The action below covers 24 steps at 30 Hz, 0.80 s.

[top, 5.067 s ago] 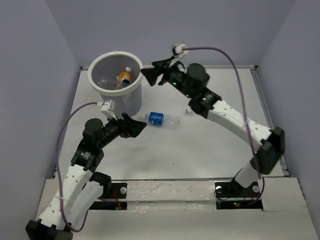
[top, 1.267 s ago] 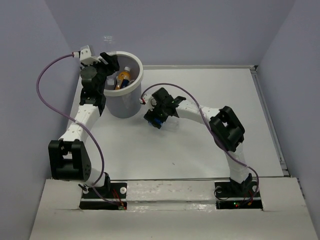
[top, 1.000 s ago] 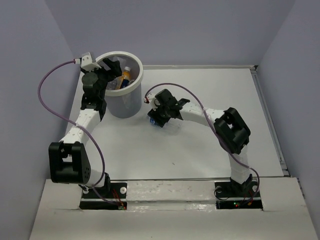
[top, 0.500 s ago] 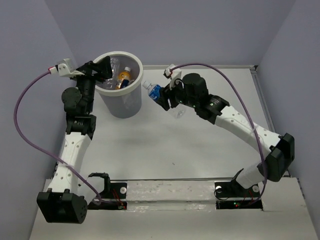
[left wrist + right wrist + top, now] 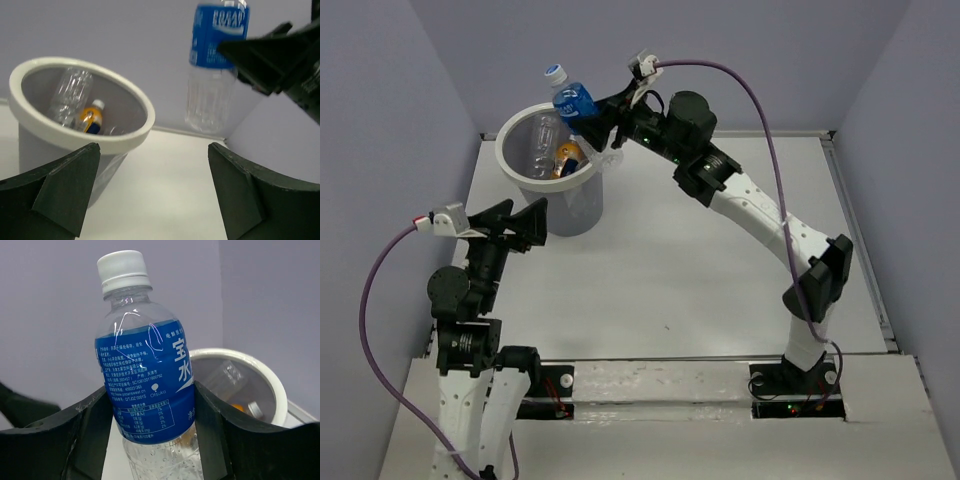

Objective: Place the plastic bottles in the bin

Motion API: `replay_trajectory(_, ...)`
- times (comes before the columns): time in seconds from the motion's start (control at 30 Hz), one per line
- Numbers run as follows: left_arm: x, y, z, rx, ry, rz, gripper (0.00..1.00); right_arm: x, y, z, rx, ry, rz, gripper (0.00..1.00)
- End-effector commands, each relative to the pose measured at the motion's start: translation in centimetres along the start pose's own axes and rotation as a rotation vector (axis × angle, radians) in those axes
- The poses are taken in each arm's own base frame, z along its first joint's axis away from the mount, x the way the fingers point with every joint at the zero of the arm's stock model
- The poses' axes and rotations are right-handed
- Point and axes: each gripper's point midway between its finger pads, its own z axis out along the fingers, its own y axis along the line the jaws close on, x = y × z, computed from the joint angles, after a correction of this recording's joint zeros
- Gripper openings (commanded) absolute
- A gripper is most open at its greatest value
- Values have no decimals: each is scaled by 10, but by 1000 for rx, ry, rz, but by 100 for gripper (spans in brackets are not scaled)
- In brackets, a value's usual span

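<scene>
I will next move my right gripper to the left in the top view and then down to release, because the bin's opening is below it on that side.
My right gripper is shut on the blue-labelled bottle, which it holds upright over the far right rim of the bin. Its jaws press the blue label from both sides, below the white cap. The bin holds a clear bottle and an orange bottle with a white cap. My left gripper stands open and empty, high at the left, pointing at the bin. In its view the held bottle hangs above and right of the bin.
The white table is walled by pale violet panels on three sides. A purple cable loops from my left wrist. My right arm stretches across the table from the near right base.
My right gripper has carried the blue-labelled bottle up and left, from beside the bin to over its rim. My left arm has drawn back from the bin rim to the near left.
</scene>
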Motion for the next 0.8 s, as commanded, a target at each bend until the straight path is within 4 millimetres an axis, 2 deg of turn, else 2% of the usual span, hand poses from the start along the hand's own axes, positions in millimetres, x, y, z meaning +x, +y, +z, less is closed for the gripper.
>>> replay_trajectory(0.0,54,38,-22,-133,186,71,99,-50,6,33,-42,-243,73,41)
replay_trajectory(0.07,61,45,-27,-173,188,80,99,-48,-1,43,-31,-288,80,40)
replay_trajectory(0.1,60,49,-30,-208,193,82,99,-40,-12,53,-9,-323,85,39)
replay_trajectory(0.17,61,43,-31,-191,201,74,99,-39,-19,61,3,-369,80,39)
replay_trajectory(0.27,66,38,-34,-175,216,65,99,-20,-37,83,34,-408,81,39)
replay_trajectory(0.3,67,39,-37,-183,219,66,99,9,-50,95,56,-374,96,39)
replay_trajectory(0.37,65,39,-40,-190,212,68,99,19,-47,102,53,-373,114,39)
replay_trajectory(0.4,59,37,-42,-188,193,68,99,15,-40,101,58,-408,116,39)
replay_trajectory(0.43,57,36,-43,-185,184,66,99,16,-43,98,73,-423,112,39)
replay_trajectory(0.47,55,35,-44,-183,176,65,99,30,-44,99,86,-416,108,40)
replay_trajectory(0.5,55,35,-45,-180,174,66,99,35,-40,96,103,-428,96,41)
replay_trajectory(0.53,55,36,-45,-191,174,66,99,34,-49,92,153,-445,95,41)
replay_trajectory(0.57,55,37,-46,-193,175,66,99,29,-41,90,157,-459,92,42)
replay_trajectory(0.6,54,37,-46,-195,172,65,99,36,-41,87,178,-469,98,43)
replay_trajectory(0.67,55,37,-46,-196,175,66,99,35,-41,83,210,-490,85,45)
replay_trajectory(0.73,53,36,-46,-192,170,66,99,33,-43,78,251,-515,82,52)
replay_trajectory(0.77,51,34,-47,-184,162,63,99,32,-46,75,267,-523,89,58)
